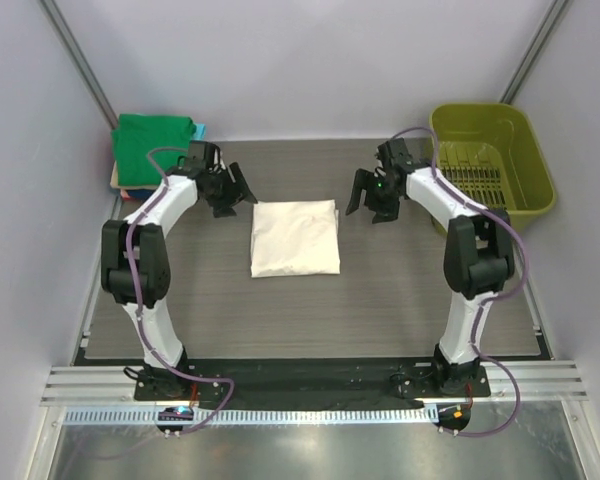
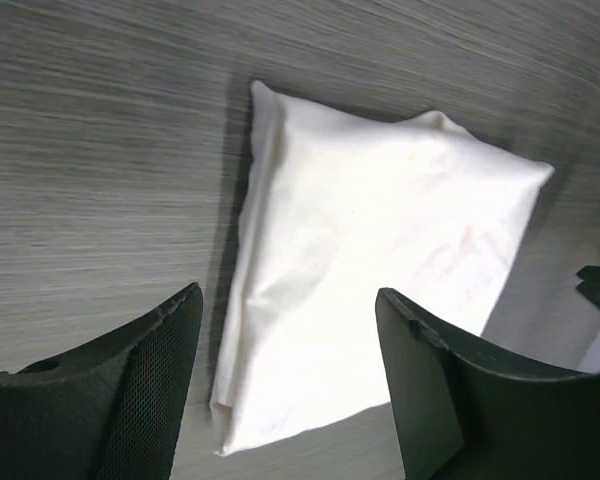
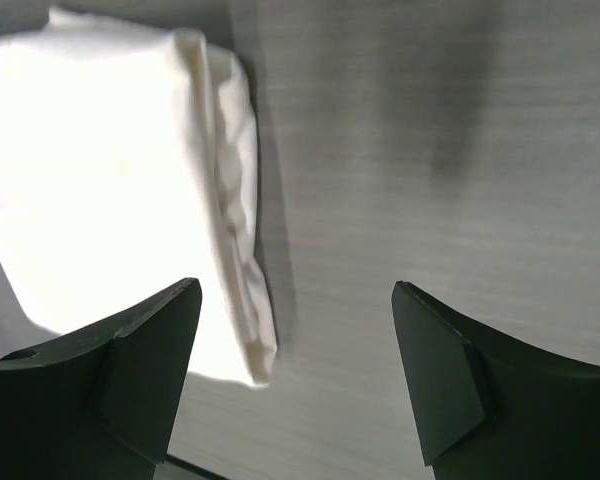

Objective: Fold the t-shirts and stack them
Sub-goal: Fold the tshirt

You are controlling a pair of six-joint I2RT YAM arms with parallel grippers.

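Observation:
The cream t-shirt is already folded into a rectangle. My left gripper will next move down toward it and close on the stack-side edge near its far corner (image 1: pixel 253 219) (image 2: pixel 250 195).
A cream t-shirt (image 1: pixel 296 237), folded into a rectangle, lies flat in the middle of the table; it also shows in the left wrist view (image 2: pixel 370 290) and the right wrist view (image 3: pixel 110 190). My left gripper (image 1: pixel 236 195) hovers open and empty just off its far left corner. My right gripper (image 1: pixel 365 198) hovers open and empty just off its far right corner. A stack of folded t-shirts with a green one on top (image 1: pixel 154 145) sits at the far left corner of the table.
An olive-green plastic basket (image 1: pixel 500 160) stands at the far right, behind the right arm. The grey wood-grain table (image 1: pixel 310 310) ends at a black strip near the arm bases. Grey walls close in the back and sides.

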